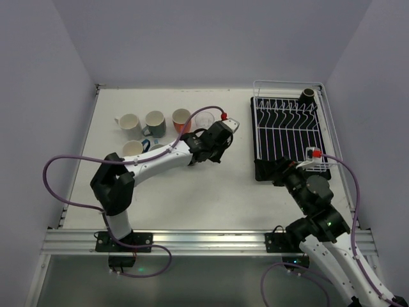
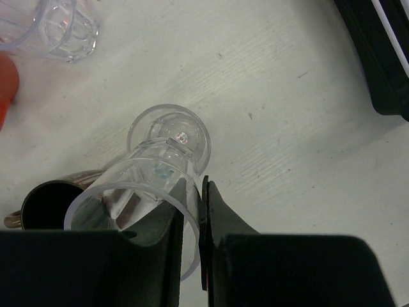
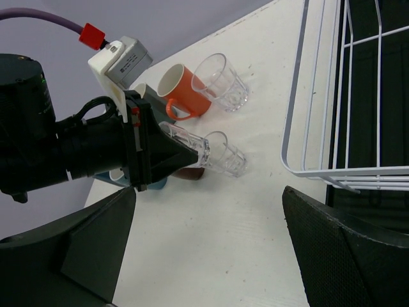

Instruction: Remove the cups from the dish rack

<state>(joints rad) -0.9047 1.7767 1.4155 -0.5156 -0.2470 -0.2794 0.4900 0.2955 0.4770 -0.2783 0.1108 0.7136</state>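
Note:
My left gripper holds the glass with its base already at the rim of the second glass's opening below. It will next lower the glass inside and let go of its side.
My left gripper is shut on the rim wall of a clear glass, one finger inside and one outside, held tilted low over the table left of the dish rack. The glass's base end sits at the rim of a second clear glass standing on the table; contact is unclear. A dark cup stands in the rack's far right corner. My right gripper is open and empty by the rack's near left corner.
Cups stand at the far left: white, grey, orange, another clear glass, cream. A dark brown cup stands right beside the held glass. The rack's raised wire rim lies just right of my right gripper.

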